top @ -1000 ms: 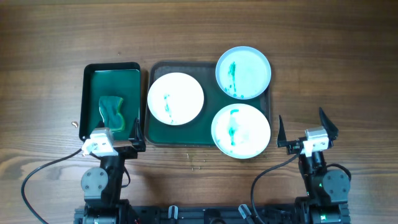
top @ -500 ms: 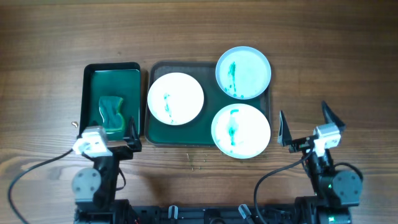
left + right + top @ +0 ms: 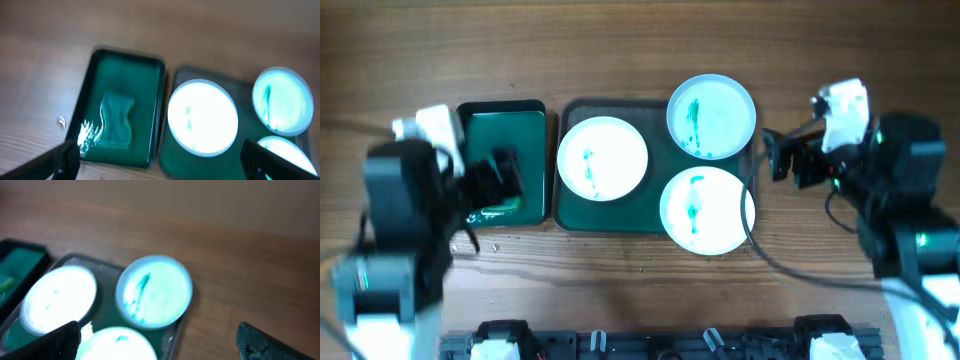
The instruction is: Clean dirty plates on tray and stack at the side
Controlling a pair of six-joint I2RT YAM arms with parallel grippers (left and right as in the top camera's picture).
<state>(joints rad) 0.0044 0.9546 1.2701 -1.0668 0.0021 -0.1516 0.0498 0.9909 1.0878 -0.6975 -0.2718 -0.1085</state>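
The bin-side white plate's rim facing the blue plate has bare tray by it that leaves room for fingers, so I will lower my right gripper across the tray to that rim next.
The dark green tray holds three smeared plates: a white plate on the left, a pale blue plate at the back right and a second white plate at the front right. My left gripper hangs open and empty above the bin, high over the table. My right gripper is open and empty, just right of the tray. The left wrist view shows the left white plate and the blue plate. The right wrist view shows the blue plate and the tray rim.
A smaller dark green bin stands left of the tray. Its green sponge is mostly hidden under my left arm in the overhead view. Bare wooden table lies behind and right of the tray.
Both arms have risen from the table's front edge and swung forward. The left one is now over the bin, the right one beside the tray's right edge. The plates have not moved.
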